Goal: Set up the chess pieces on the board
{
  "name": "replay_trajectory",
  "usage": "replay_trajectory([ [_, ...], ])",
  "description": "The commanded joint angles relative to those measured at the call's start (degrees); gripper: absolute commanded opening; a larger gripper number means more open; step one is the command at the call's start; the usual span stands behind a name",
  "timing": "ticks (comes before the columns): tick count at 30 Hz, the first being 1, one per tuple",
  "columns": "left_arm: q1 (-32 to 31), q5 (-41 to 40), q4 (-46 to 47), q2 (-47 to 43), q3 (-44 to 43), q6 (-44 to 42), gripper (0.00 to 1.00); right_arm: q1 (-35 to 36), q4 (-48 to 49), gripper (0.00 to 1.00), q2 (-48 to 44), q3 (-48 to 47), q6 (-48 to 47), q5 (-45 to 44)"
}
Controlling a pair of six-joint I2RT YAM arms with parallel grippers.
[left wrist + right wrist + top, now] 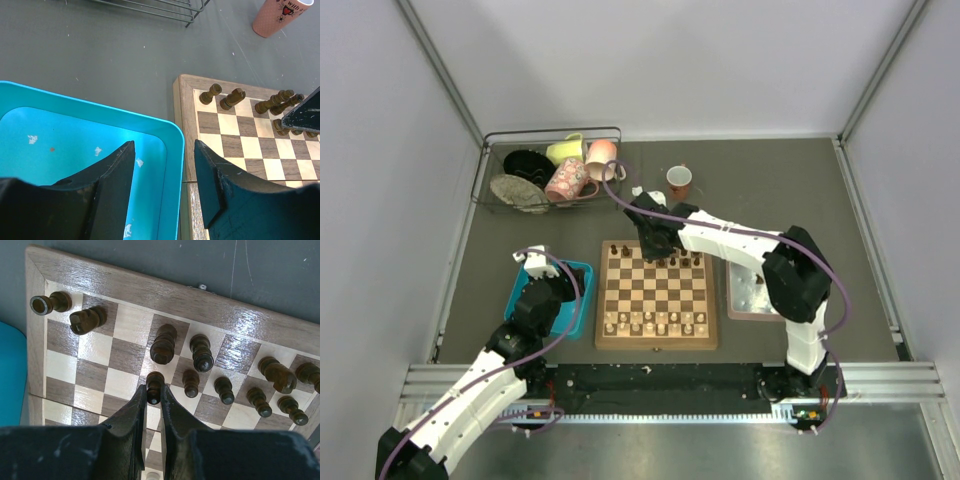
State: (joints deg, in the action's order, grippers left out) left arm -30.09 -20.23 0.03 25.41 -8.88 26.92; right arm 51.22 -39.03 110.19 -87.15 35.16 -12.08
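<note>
I should next lower my right gripper to the second-row square below, in line with the other dark pawns, and release the dark pawn upright.
The board [656, 343] lies at the table's middle, also in the left wrist view [183, 100] and the right wrist view [150, 290]. Several dark chess pieces [163, 344] stand on its far rows. My right gripper [154, 391] is shut on a dark pawn [155, 379] that is upright on or just above a second-row square, beside other dark pawns. In the top view the right gripper [656, 246] is over the board's far edge. My left gripper [164, 147] is open and empty, straddling the blue tray's right rim next to the board; it also shows in the top view [546, 288].
The blue tray [100, 116] lies left of the board [582, 268]. A grey tray [744, 303] lies to its right. Pale chessmen [650, 322] line the near rows. A wire rack [555, 135] with mugs stands at the back left, and a mug [679, 180] behind the board.
</note>
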Motion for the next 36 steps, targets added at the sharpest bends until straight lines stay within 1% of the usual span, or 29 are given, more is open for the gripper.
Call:
replay_trajectory([
  [1, 0.2, 0.1, 3.1, 0.3, -0.8, -0.1, 0.56, 0.8, 1.2, 0.00, 1.3, -2.5, 0.7, -1.1],
  [21, 0.2, -0.1, 3.1, 0.1, -0.7, -0.1, 0.56, 0.7, 2.6, 0.01, 4.0, -2.4, 0.8, -2.3],
  [27, 0.2, 0.0, 3.0, 0.0, -0.7, -0.1, 0.56, 0.8, 2.6, 0.08, 4.2, -2.5, 0.6, -1.6],
  [31, 0.2, 0.0, 3.0, 0.0, -0.7, -0.1, 0.56, 0.8, 2.6, 0.17, 4.0, -2.5, 0.5, -1.5],
  [34, 0.2, 0.0, 3.1, 0.0, -0.7, -0.1, 0.56, 0.8, 2.7, 0.22, 3.8, -2.6, 0.4, -1.4],
  [36, 0.2, 0.0, 3.0, 0.0, -0.7, -0.1, 0.56, 0.8, 2.7, 0.23, 3.7, -2.7, 0.4, -1.4],
])
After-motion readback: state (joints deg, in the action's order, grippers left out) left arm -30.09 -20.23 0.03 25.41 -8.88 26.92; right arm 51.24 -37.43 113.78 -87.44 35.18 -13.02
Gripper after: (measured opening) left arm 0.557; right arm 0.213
